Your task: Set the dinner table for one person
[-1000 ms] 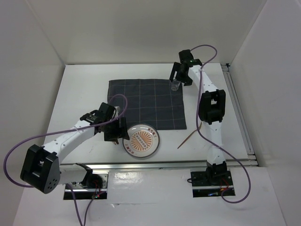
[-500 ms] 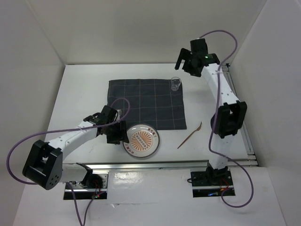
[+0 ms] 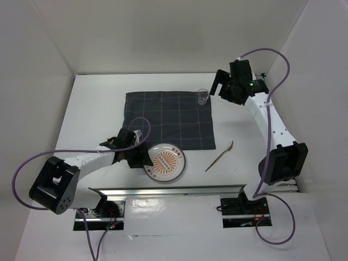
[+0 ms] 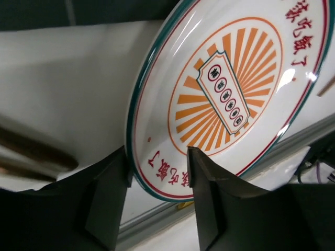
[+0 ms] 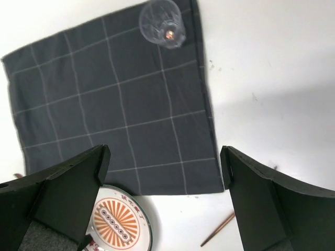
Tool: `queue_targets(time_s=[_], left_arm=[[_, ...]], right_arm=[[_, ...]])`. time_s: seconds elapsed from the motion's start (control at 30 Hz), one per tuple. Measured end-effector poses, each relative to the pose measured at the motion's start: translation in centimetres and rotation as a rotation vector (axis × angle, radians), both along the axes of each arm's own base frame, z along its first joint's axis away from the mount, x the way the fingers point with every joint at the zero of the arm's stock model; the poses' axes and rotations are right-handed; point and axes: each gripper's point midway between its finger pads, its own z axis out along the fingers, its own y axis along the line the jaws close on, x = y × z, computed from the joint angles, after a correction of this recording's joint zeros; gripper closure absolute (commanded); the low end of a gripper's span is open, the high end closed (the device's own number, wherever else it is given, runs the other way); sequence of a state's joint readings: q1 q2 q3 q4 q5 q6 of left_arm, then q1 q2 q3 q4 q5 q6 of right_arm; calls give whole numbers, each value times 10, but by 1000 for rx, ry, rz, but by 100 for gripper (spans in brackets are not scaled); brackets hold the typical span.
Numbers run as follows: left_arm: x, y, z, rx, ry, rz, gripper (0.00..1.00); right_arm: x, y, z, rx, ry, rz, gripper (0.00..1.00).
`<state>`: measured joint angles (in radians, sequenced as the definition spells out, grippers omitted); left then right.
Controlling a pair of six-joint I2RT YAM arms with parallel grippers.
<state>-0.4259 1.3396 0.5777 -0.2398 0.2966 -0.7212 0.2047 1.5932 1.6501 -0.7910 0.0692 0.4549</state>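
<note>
My right gripper is open and will next bring its fingers back and down on both sides of the fork's handle [image 3: 218, 159] [image 5: 221, 225], which lies uncovered below the gripper and back toward the metal bar.
A white plate [image 3: 165, 162] with an orange sunburst lies on the white dinner table [image 3: 92, 103], just in front of the dark grid-lined cloth [image 3: 168, 119]. My left gripper [image 3: 140, 156] is low at the plate's left edge. In the left wrist view its jaws straddle the plate [image 4: 230, 89] at the rim, one finger outside and one over its face, with a gap still showing. A clear glass [image 3: 203, 97] stands upright on the cloth's far right corner. My right gripper [image 3: 222, 87] hangs wide open to the right of the glass, holding nothing.
A wooden fork [image 3: 219, 156] lies on the table right of the plate. Brown blurred sticks [image 4: 31, 151] lie left of the plate. A metal rail [image 3: 190, 190] runs along the near edge. White walls enclose the table on three sides.
My right gripper has left the glass standing on the cloth and swung up and to the right. My left gripper has dropped to the plate's left rim and its jaws have narrowed.
</note>
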Motion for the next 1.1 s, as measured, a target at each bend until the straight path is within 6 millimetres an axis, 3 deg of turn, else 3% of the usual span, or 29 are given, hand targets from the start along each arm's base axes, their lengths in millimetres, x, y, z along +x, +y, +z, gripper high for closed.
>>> queue_targets(time_s=[0.1, 0.23, 0.27, 0.37, 0.5, 0.67, 0.73, 0.8, 0.9, 1.03, 1.1], left_arm=[[0, -8, -1, -74, -17, 6, 47], [-4, -9, -4, -118, -33, 30, 65], [-5, -8, -6, -118, -35, 33, 79], [-3, -11, -1, -150, -35, 57, 100], [-1, -11, 7, -136, -52, 48, 100], [7, -7, 25, -86, -77, 23, 100], [12, -6, 39, -73, -104, 12, 100], [16, -3, 53, -50, -131, 7, 100], [29, -1, 83, -25, -172, 8, 100], [69, -11, 132, -42, -263, 24, 100], [92, -14, 142, -60, -283, 30, 100]], right_arm=[[-17, 1, -9, -15, 20, 2, 0], [-39, 3, -4, -4, 6, 11, 0], [-44, 3, -4, 0, 1, 9, 0], [-55, 2, -6, 13, 6, 4, 0], [-62, 5, -28, 34, 53, -4, 0], [-96, 0, -101, 54, 268, -103, 7], [-117, -4, -132, 59, 377, -166, 18], [-138, -7, -154, 63, 459, -218, 21], [-159, -11, -171, 74, 522, -276, 22], [-173, -13, -179, 91, 548, -321, 23], [-176, -13, -184, 96, 554, -330, 26]])
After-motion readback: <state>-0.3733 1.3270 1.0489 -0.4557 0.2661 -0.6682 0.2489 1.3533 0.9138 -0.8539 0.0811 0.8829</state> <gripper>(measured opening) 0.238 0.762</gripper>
